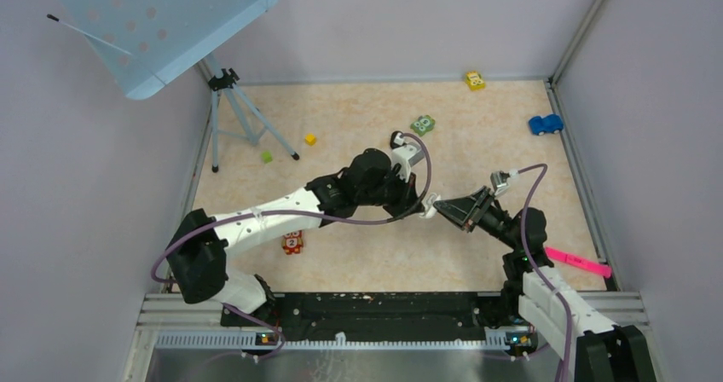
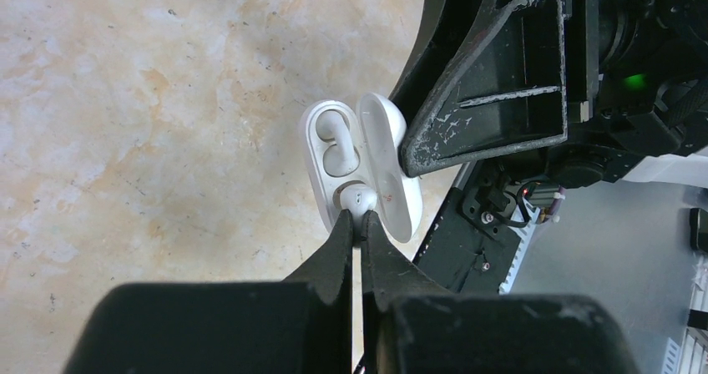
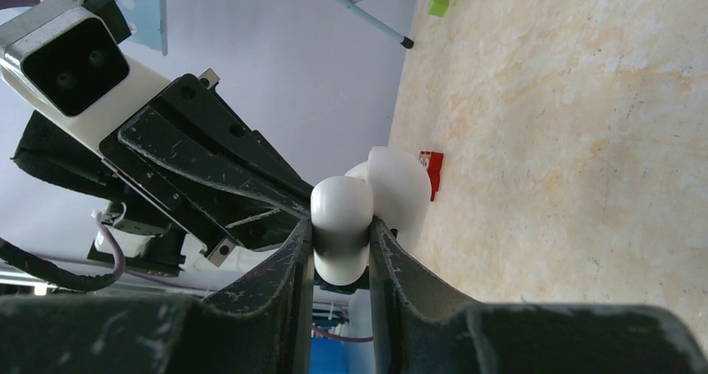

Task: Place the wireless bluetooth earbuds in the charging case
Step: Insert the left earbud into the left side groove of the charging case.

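Note:
The tabletop is clear of toys just to the left of my right gripper in the top view. My right gripper will move there next, lower the case point(image 3: 341, 219) and release it.
My right gripper point(image 3: 342, 228) is shut on the white charging case point(image 3: 341, 219) and holds it above the table with its lid point(image 2: 392, 161) swung open. One white earbud point(image 2: 336, 147) sits in the case's upper slot. The second white earbud point(image 2: 357, 199) rests at the lower slot, pinched by the fingertips of my left gripper point(image 2: 359, 220), which is shut on it. From above, both grippers meet at mid-table, the left gripper point(image 1: 421, 210) tip to tip with the right gripper point(image 1: 442, 205). No black earbud shows in any view.
Toys lie scattered: a yellow car point(image 1: 475, 80), a blue car point(image 1: 546, 124), a green figure point(image 1: 422, 124), a yellow cube point(image 1: 310, 139), a green cube point(image 1: 267, 156) and a red numbered block point(image 1: 292, 243). A tripod point(image 1: 230, 101) stands back left. A pink marker point(image 1: 578, 262) lies near the right arm.

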Controlling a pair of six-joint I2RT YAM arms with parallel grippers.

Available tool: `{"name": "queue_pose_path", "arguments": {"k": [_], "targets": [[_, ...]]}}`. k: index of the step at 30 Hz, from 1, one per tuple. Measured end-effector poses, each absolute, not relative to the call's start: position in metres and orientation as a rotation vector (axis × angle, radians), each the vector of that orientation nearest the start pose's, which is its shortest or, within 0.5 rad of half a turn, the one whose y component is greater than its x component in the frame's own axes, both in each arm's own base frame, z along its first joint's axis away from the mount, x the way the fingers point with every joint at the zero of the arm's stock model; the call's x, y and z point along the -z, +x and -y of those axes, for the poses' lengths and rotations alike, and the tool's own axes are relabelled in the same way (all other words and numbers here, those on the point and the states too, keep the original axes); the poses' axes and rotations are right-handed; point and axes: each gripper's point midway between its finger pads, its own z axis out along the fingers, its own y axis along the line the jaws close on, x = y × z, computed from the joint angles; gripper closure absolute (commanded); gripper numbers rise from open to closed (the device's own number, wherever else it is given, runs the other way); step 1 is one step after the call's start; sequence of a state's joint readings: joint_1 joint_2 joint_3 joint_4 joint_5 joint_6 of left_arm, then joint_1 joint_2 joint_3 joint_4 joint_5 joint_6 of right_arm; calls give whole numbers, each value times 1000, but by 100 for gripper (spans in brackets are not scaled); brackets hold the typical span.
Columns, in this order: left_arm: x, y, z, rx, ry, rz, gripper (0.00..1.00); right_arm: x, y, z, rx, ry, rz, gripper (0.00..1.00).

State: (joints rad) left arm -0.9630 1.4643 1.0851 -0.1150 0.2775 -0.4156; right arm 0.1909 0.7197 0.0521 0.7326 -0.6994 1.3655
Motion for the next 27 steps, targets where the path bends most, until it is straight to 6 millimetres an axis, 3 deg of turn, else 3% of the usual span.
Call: {"name": "queue_pose_path", "arguments": {"k": [12, 17, 24, 27], "targets": [[-192, 192, 397, 1026, 826, -2085, 100, -182, 202, -185, -1697, 410, -1771, 100], [-192, 194, 398, 1004, 838, -2081, 84, -182, 204, -183, -1690, 422, -1765, 100], [-192, 191, 397, 995, 850, -2093, 81, -184, 204, -183, -1693, 411, -1754, 100], [-192, 190, 397, 993, 854, -2094, 73, -185, 204, -183, -1693, 410, -1752, 100]]}}
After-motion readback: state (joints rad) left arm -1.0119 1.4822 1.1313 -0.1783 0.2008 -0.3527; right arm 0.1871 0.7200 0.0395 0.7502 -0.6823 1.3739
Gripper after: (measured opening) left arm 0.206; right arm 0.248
